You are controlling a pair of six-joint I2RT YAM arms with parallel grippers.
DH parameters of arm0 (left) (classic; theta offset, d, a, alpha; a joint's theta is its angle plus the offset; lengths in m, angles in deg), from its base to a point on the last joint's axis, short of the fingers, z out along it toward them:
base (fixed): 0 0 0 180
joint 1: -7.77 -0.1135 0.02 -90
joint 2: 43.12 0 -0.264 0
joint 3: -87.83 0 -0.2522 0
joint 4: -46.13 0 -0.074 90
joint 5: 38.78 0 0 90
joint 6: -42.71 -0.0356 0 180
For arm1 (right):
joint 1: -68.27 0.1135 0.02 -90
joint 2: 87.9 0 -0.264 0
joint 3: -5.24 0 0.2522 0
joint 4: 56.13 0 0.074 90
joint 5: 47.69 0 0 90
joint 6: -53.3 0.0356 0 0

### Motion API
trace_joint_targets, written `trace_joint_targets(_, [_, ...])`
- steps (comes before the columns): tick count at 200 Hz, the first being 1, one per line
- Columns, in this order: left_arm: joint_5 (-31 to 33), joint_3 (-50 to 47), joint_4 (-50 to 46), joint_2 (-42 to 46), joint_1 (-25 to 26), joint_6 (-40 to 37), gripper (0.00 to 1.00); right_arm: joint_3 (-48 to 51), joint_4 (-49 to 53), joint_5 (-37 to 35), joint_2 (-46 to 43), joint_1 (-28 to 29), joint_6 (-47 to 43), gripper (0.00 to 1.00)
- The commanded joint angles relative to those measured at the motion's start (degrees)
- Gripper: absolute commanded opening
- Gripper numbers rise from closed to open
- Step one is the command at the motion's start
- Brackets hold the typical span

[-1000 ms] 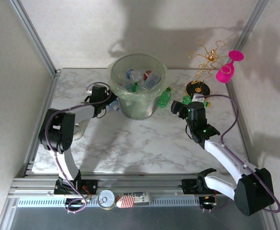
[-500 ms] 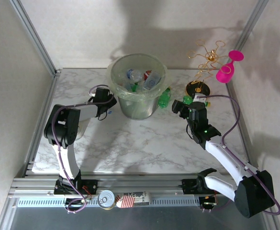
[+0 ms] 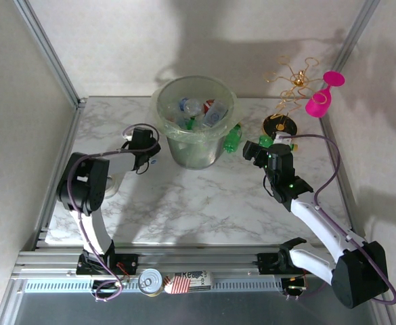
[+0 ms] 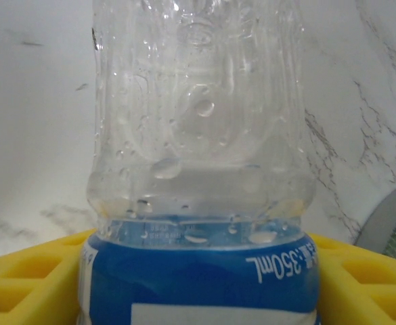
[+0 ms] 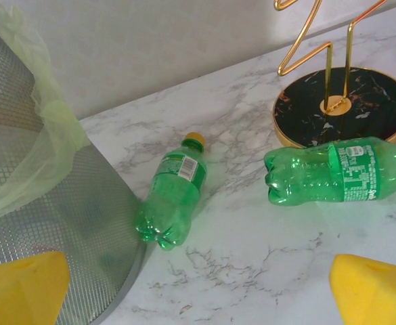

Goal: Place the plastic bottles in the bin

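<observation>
The left gripper should next carry the clear bottle up and then over the bin's opening (image 3: 195,110) to let go of it there, because the bin's rim is well above the tabletop.
My left gripper (image 3: 146,150) is just left of the bin (image 3: 195,153) and shut on a clear bottle (image 4: 201,135) with a blue 350 mL label. Its yellow pads (image 4: 22,281) sit on either side of the label. The bin holds several bottles (image 3: 199,112). My right gripper (image 3: 254,150) is open over bare marble, its yellow fingertips (image 5: 377,294) wide apart. Ahead of it lie two green bottles. One (image 5: 172,198) (image 3: 233,137), with an orange cap, rests against the bin wall (image 5: 42,217). The other (image 5: 340,172) (image 3: 265,141) lies by the stand's black base.
A gold wire stand on a black base (image 3: 281,126) (image 5: 360,101) stands at the back right, with a pink wine glass (image 3: 321,97) beside it. A silver tin can (image 3: 150,281) sits on the near rail. Metal frame posts border the table.
My left arm has swung and its gripper has shifted slightly left and nearer with the clear bottle. My right gripper has risen slightly.
</observation>
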State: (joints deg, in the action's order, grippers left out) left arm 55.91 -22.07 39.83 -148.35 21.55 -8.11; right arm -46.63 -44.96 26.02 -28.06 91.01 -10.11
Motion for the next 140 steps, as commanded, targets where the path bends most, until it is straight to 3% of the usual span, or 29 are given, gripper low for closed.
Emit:
trace_joint_targets(1, [2.86, -3.29, 2.12, 8.68, 0.2, -0.33, 0.61, 0.9, -2.46, 2.53, 1.78, -0.42, 1.1, 0.99])
trace_joint_targets(46, [3.16, -10.19, 3.52, 26.93, 0.27, -0.14, 0.6, 2.36, -6.61, 4.51, 4.4, -0.5, 2.46, 0.99])
trace_joint_targets(90, [3.08, -10.04, 3.32, 42.12, 0.37, -0.46, 0.59, 2.82, -9.25, 6.53, 6.93, -0.54, 3.06, 0.99])
trace_joint_targets(140, [-3.66, -1.95, 5.03, 44.2, 1.86, -2.44, 0.59, 2.38, -9.29, 7.18, 7.89, -0.59, 3.03, 0.99])
